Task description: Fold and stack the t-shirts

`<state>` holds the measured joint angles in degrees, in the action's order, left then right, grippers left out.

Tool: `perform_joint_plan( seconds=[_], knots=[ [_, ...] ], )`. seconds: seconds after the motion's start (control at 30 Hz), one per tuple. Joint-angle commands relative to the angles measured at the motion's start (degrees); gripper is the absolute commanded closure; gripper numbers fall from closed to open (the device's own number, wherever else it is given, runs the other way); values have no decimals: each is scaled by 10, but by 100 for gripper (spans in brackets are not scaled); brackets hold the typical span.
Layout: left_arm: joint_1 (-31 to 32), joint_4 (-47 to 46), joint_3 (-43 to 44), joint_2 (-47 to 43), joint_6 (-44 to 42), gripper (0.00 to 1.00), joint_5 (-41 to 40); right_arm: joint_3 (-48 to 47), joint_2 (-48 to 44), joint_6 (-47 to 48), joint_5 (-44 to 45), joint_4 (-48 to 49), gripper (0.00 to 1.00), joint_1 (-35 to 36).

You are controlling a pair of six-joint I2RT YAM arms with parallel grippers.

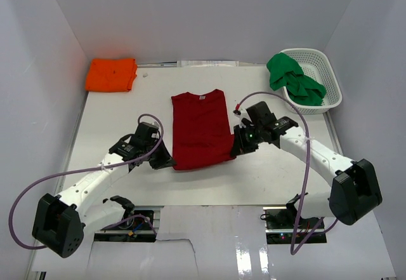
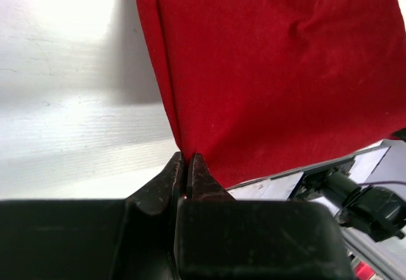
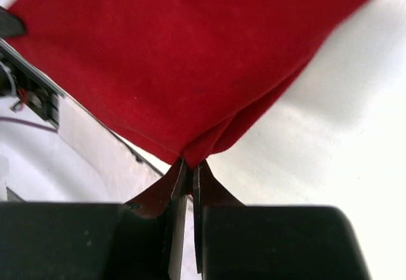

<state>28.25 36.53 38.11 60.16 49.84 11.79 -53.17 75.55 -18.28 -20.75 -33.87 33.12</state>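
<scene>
The dark red t-shirt [image 1: 200, 127] is lying at full length, so next my left gripper will carry its hem corner outward onto the t-shirt's shoulder nearest the orange t-shirt and let go.
The dark red t-shirt [image 1: 200, 127] lies in the middle of the table as a long strip, sleeves folded in, collar at the far end. My left gripper [image 1: 170, 163] is shut on its near left corner [image 2: 185, 155]. My right gripper [image 1: 234, 148] is shut on its near right corner [image 3: 192, 159], where the cloth bunches in folds. Both near corners are lifted a little off the table. The orange t-shirt [image 1: 111, 74] lies folded at the far left. The green t-shirt [image 1: 293, 79] hangs crumpled in and over the white basket [image 1: 330, 80].
The white lattice basket stands at the far right corner of the table. White walls close in the table on the left, the back and the right. The table's near edge [image 1: 209, 206] and the arm mounts run just below the red shirt's hem.
</scene>
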Motion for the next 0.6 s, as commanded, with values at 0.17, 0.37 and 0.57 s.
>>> perform_joint_plan(
  seconds=[0.17, 0.37, 0.57],
  knots=[
    [-39, 23, 139, 52, -4, 100, -73, -168, 93, 48, 31, -27, 92, -9],
    [-55, 10, 275, 170, -19, 100, -107, -252, 162, 69, 41, -24, 92, -32],
    [-74, 1, 362, 261, -24, 100, -128, -323, 225, 93, 48, -21, 92, -60]
  ],
)
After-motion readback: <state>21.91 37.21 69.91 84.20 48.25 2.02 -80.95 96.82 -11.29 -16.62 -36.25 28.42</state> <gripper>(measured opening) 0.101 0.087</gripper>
